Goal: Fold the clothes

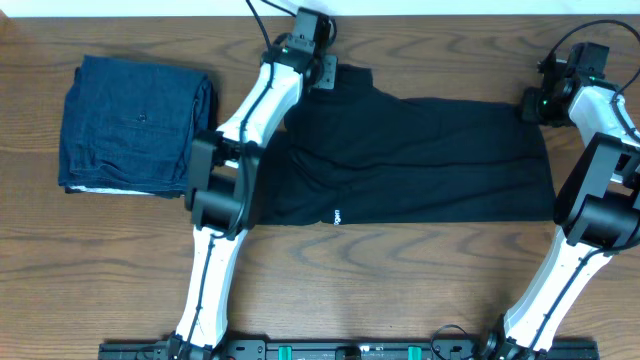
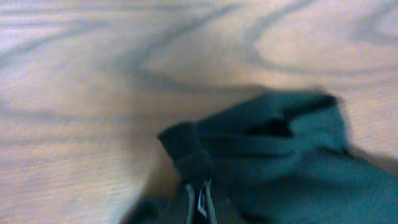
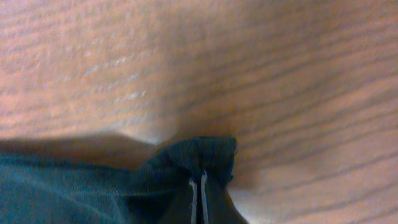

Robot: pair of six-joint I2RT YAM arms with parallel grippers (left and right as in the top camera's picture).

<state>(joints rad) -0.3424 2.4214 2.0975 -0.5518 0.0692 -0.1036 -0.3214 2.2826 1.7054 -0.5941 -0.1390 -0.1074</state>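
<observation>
The shirt's far part lies spread out, so my right gripper will carry the shirt's held corner back over the shirt's front strip (image 1: 536, 193), which lies back from my gripper, and release it.
The black T-shirt (image 1: 420, 160) lies spread across the middle of the table, folded lengthwise, its small white logo (image 1: 337, 215) near the front edge. My left gripper (image 1: 322, 72) is at the shirt's far left corner, shut on a bunched fold of the shirt (image 2: 186, 149). My right gripper (image 1: 533, 103) is at the far right corner, shut on the shirt's edge (image 3: 199, 155). Both held corners sit close to the tabletop.
A folded dark blue denim-like garment (image 1: 135, 125) lies at the left of the wooden table (image 1: 400, 270). The arm bases (image 1: 340, 350) stand along the front edge. Cables (image 1: 265, 20) run off the far edge.
</observation>
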